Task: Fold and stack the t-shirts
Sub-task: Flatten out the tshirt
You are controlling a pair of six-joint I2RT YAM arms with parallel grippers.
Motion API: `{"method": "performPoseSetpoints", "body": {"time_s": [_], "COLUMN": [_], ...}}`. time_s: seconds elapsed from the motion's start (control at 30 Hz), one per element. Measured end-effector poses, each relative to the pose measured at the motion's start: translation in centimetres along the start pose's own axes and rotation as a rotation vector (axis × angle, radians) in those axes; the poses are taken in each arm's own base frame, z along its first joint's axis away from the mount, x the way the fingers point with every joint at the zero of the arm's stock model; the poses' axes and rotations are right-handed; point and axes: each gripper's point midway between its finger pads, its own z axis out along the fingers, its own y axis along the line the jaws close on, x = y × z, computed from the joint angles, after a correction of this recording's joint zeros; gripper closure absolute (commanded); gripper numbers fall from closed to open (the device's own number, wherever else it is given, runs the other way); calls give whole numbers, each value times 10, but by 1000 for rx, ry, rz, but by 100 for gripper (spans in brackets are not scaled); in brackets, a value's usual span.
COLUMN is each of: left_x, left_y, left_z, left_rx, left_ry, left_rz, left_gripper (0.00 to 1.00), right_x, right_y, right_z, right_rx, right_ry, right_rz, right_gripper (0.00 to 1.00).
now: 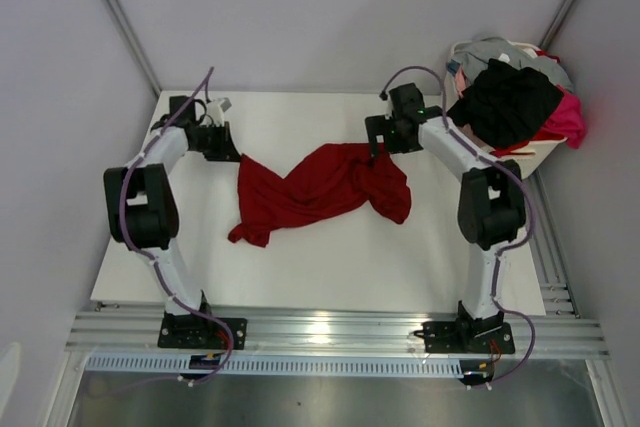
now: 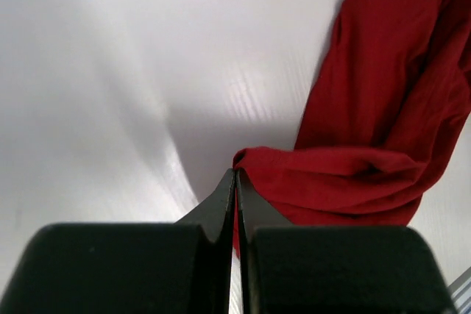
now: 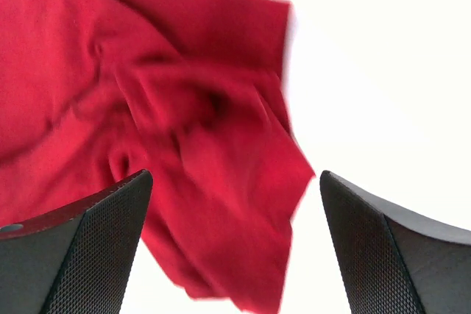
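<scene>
The red t-shirt bunches up into a raised fold near the t-shirt's edge [image 1: 385, 166] [image 3: 254, 133] facing the basket. My right gripper lowers its open fingers around that fold below and closes next.
A dark red t-shirt [image 1: 320, 187] lies crumpled and stretched across the middle of the white table [image 1: 300, 272]. My left gripper [image 1: 232, 153] is at its far left corner. In the left wrist view the gripper [image 2: 235, 176] is shut, with a thin strip of the red cloth [image 2: 383, 108] pinched between the fingers. My right gripper [image 1: 374, 144] hangs over the shirt's far right part. In the right wrist view it [image 3: 235, 178] is wide open and empty above the bunched red cloth [image 3: 184, 108], which looks blurred.
A white basket [image 1: 541, 153] stands at the back right corner, beside the right arm. A black t-shirt [image 1: 505, 102], a pink one [image 1: 570, 123] and a grey one [image 1: 500, 47] are piled in it. Walls close in on the left, back and right.
</scene>
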Motion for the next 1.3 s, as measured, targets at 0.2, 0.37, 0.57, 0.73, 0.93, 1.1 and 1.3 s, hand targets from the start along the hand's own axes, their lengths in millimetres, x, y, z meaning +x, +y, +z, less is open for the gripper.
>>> {"method": "performPoseSetpoints", "body": {"time_s": [0.2, 0.37, 0.57, 0.73, 0.93, 1.1, 1.3], "left_x": [-21, -20, -14, -12, -10, -10, -10], "left_y": [12, 10, 9, 7, 6, 4, 4], "left_z": [-40, -37, -34, -33, -30, -29, -29], "left_rx": [-60, -50, -39, -28, -11, 4, 6], "left_ry": [-113, -110, -99, -97, -94, -94, -94], "left_rz": [-28, -35, -42, -44, -46, -46, -46], "left_gripper": [100, 100, 100, 100, 100, 100, 100], "right_x": [26, 60, 58, 41, 13, 12, 20], "right_y": [-11, 5, 16, 5, -2, 0, 0], "right_z": [-40, -25, -2, 11, 16, 25, 33], "right_rx": [11, 30, 94, 166, 213, 210, 212], "right_ry": [-17, 43, 29, -3, -71, -68, -46], "right_rz": [20, -45, -91, -70, -49, -33, -10], "right_gripper": [1, 10, 24, 34, 33, 35, 59]}}
